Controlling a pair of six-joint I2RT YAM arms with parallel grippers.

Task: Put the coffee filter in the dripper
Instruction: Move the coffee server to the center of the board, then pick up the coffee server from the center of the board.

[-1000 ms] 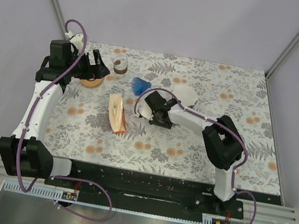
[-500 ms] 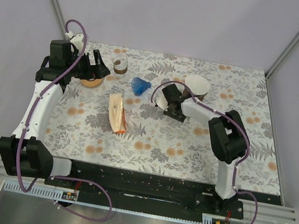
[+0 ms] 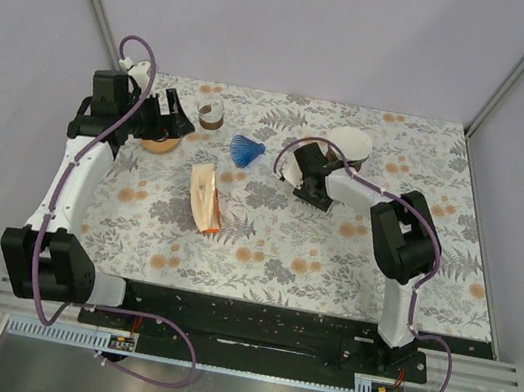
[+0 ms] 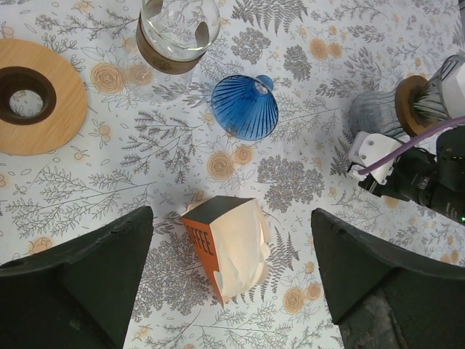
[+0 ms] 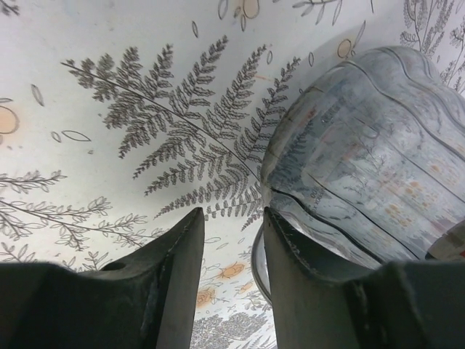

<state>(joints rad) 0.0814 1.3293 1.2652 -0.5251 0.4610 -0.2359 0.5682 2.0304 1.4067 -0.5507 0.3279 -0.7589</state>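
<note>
The left gripper will move outward and down astride the carafe's rim nearest the wooden disc [image 3: 200, 108] [image 4: 142, 23], which lies below and outward of the gripper, because the top of the carafe is open.
A blue ribbed dripper [image 3: 246, 150] lies on its side on the floral table; it also shows in the left wrist view [image 4: 245, 107]. Cream paper filters [image 4: 243, 243] stick out of an orange coffee box [image 3: 206, 196]. A ribbed glass vessel [image 5: 363, 160] with a wooden collar [image 4: 410, 102] carries a white cone [image 3: 350, 147]. My right gripper [image 3: 308, 167] sits low on the table right beside that vessel. Its jaws [image 5: 231, 218] stand a narrow gap apart with only table between them. My left gripper [image 3: 171, 107] is wide open and empty, high above the box [image 4: 231, 218].
A round wooden disc with a hole [image 3: 157, 144] lies at the back left. A small glass carafe with a brown band [image 3: 211, 114] stands behind the blue dripper. Purple walls close in the table on three sides.
My right gripper has swung from the table's middle back and to the right, up to the glass vessel. The white cone now sits a little farther back and right. The left arm barely moved.
</note>
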